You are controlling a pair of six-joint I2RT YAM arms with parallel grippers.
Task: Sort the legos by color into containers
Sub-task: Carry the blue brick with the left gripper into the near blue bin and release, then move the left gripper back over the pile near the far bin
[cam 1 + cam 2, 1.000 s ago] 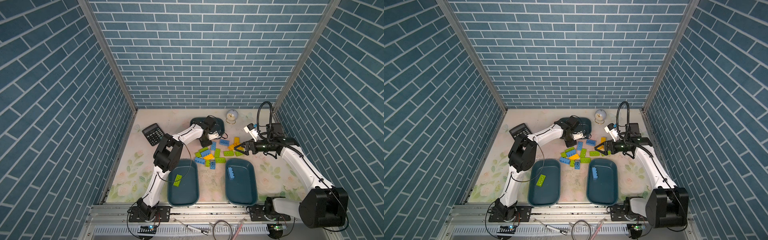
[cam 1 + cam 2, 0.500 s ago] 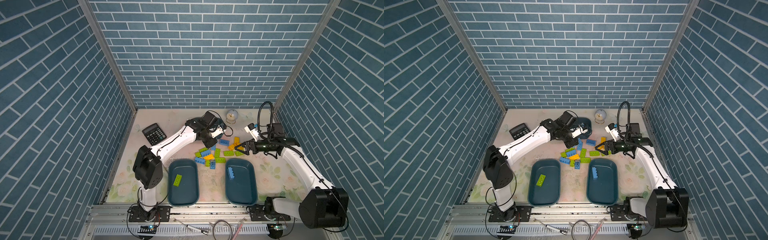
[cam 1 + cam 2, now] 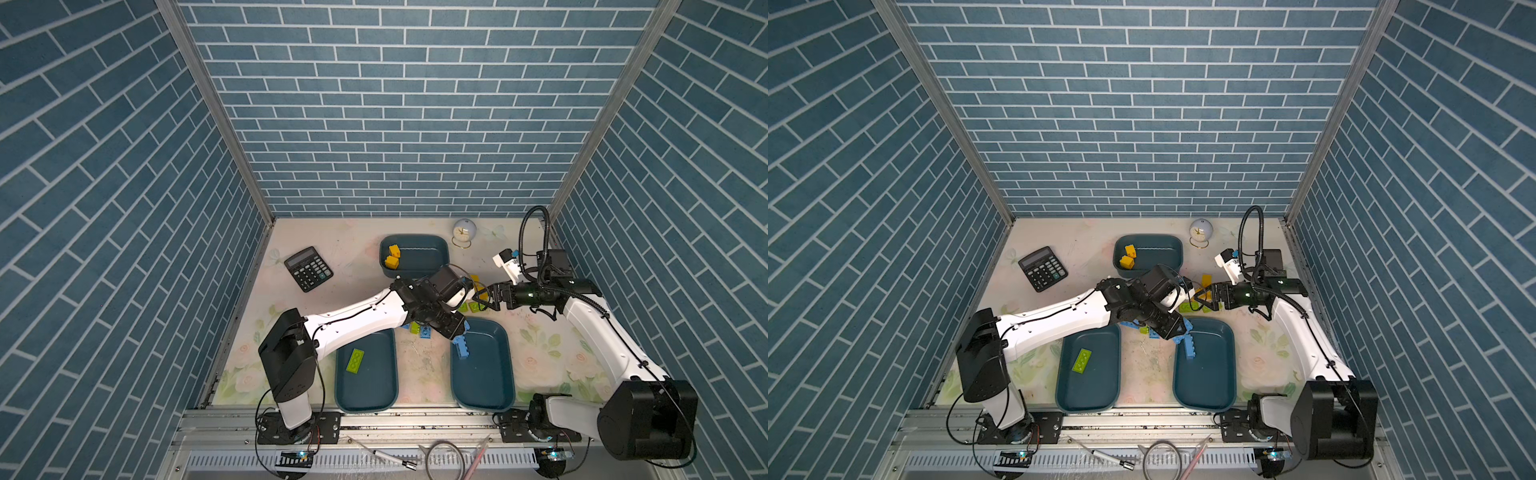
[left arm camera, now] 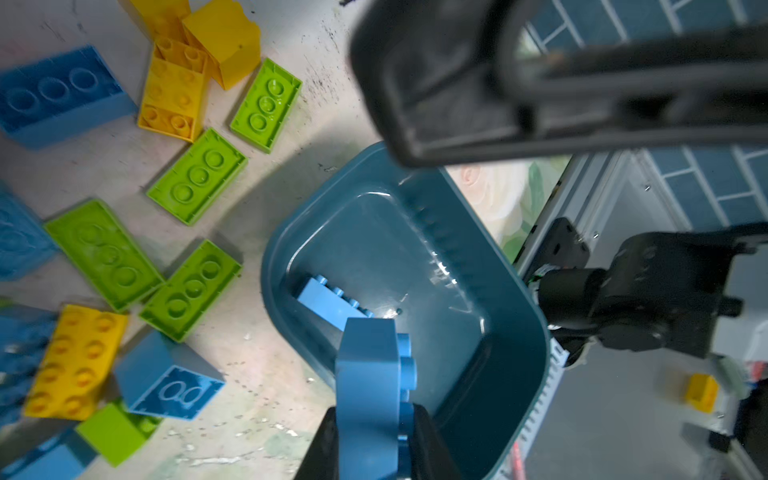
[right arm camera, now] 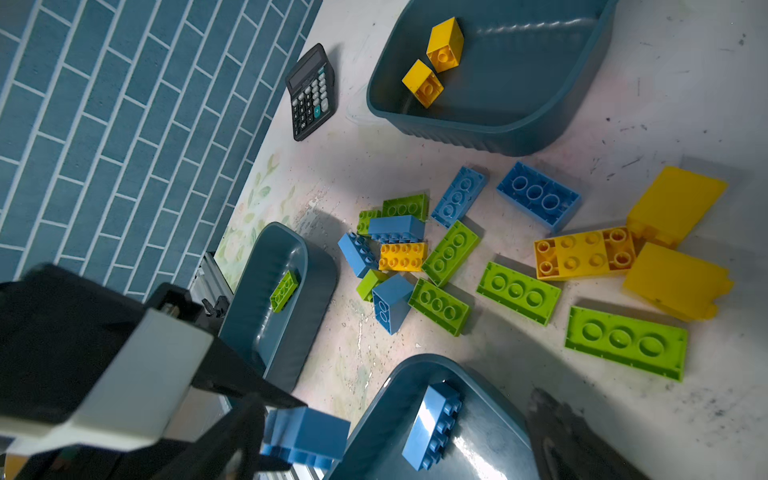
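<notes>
My left gripper moves back over the blue lego in the container (image 4: pixel 329 304) next and releases the light blue one, since the color match lies back of the gripper.
My left gripper (image 4: pixel 374 419) is shut on a light blue lego (image 4: pixel 365 374). It hangs over the far left corner of the near right container (image 3: pixel 486 374), where another blue lego (image 5: pixel 432 428) lies. The near left container (image 3: pixel 365 390) holds one green lego (image 3: pixel 355 360). Two yellow legos (image 3: pixel 392 255) sit in the far container (image 3: pixel 432 249). Loose green, blue and yellow legos (image 5: pixel 449 253) lie between the containers, mostly hidden under my left arm in both top views. My right gripper (image 3: pixel 484 297) stands open and empty over the pile's right side.
A black calculator (image 3: pixel 308 269) lies at the far left of the table. A small round clock (image 3: pixel 464 230) stands by the back wall. My two wrists are close together over the middle of the table.
My left arm has swung from the far container toward me, to the near right container, with its gripper shut. The right arm has hardly moved.
</notes>
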